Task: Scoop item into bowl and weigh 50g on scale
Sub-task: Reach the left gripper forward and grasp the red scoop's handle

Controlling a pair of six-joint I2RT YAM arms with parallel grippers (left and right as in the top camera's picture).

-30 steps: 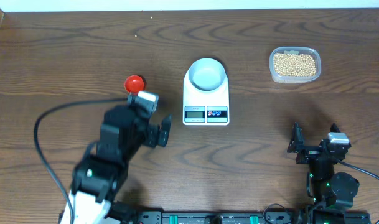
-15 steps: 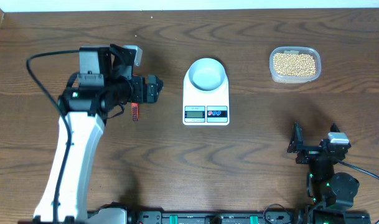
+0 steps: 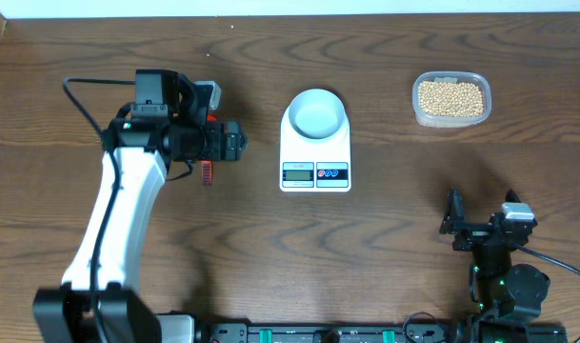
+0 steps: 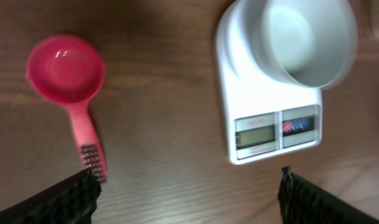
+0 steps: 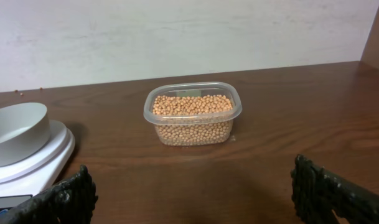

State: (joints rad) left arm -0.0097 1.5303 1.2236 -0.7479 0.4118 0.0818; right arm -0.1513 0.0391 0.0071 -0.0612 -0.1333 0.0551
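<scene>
The left gripper lowers, to the left in its wrist view, onto the rim away from the scale [image 4: 32, 70] next, as the scoop's red cup lies below there.
The white scale [image 3: 315, 157] stands mid-table with the white bowl [image 3: 316, 114] on it, empty. The tan beans [image 3: 450, 97] fill a clear tub at the back right. A red scoop lies left of the scale; overhead only its handle end [image 3: 206, 172] shows under my left arm. The left wrist view shows the whole scoop [image 4: 68, 68], the scale [image 4: 264, 124] and the bowl [image 4: 307, 40]. My left gripper [image 3: 230, 143] hovers open above the table between scoop and scale [image 4: 189, 199]. My right gripper [image 3: 456, 221] is open and empty at the front right [image 5: 195, 199].
The clear tub [image 5: 192, 115] of beans stands ahead of my right gripper, with the bowl [image 5: 15, 134] and scale [image 5: 37, 165] to its left. A few stray beans [image 5: 27, 91] lie by the back wall. A black cable [image 3: 80, 90] loops off my left arm.
My left arm has swung from the table's front left up to the back left, over the red scoop, then settled slightly. The right arm has not moved.
</scene>
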